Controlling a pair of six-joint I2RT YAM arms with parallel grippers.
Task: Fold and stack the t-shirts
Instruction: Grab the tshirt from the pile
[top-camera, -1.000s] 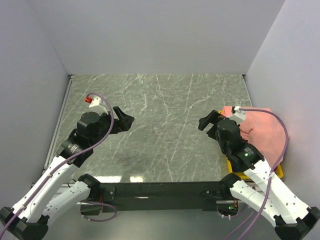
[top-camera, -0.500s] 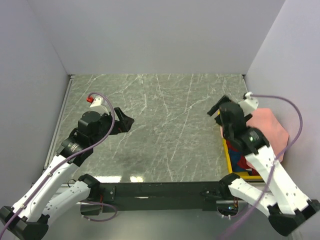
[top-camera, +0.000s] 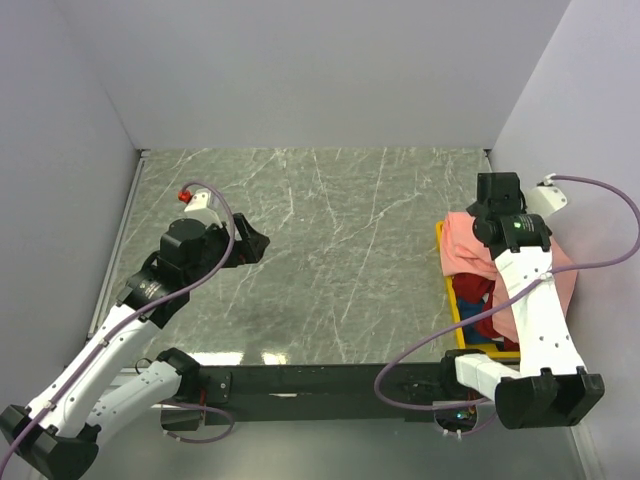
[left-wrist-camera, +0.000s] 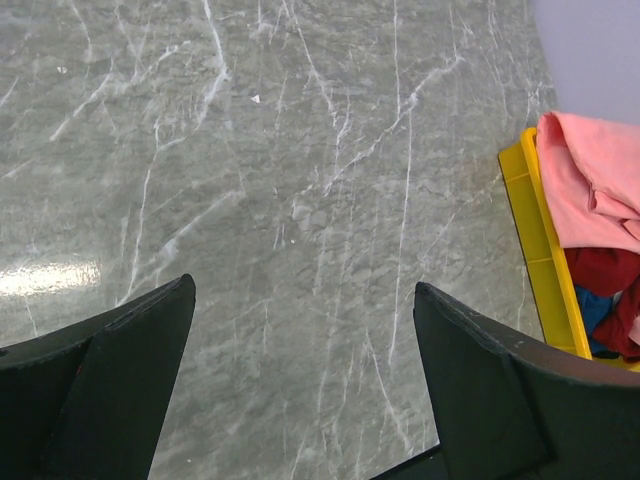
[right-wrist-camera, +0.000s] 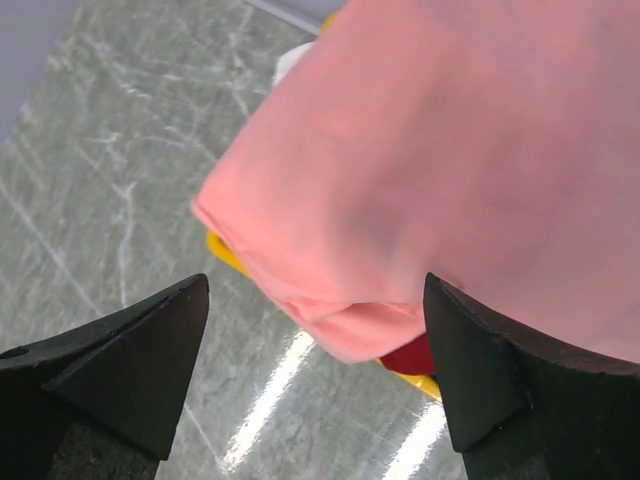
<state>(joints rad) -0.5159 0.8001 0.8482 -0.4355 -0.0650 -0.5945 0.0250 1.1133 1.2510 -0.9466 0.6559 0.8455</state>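
Note:
The robot will next lower the open fingers of its right gripper onto the pink t-shirt's middle (right-wrist-camera: 335, 245) below and close them, because it lies on top in the bin.
A salmon-pink t-shirt (top-camera: 465, 256) lies crumpled on top of the pile in the yellow bin (top-camera: 447, 292) at the table's right edge. A deep red shirt (top-camera: 478, 299) and a bit of dark blue show under it. My right gripper (top-camera: 497, 194) hangs open above the pile's far end, holding nothing. In the right wrist view only the pink shirt (right-wrist-camera: 450, 150)'s corner reaches between my open fingers (right-wrist-camera: 140, 350), with a bit of red cloth (right-wrist-camera: 410, 356) beside it and bare table below it. My left gripper (top-camera: 250, 243) is open and empty over the table's left side. The left wrist view shows the pink shirt (left-wrist-camera: 592, 185) in the bin (left-wrist-camera: 535, 240).
The grey marble table (top-camera: 330, 230) is walled at the back and on both sides. The right wall stands close behind the bin. A bit of white cloth (right-wrist-camera: 290, 60) shows at the bin's far end.
My right arm has swung from the table's right middle out over the bin and turned downward above the pink shirt. The left arm has barely moved.

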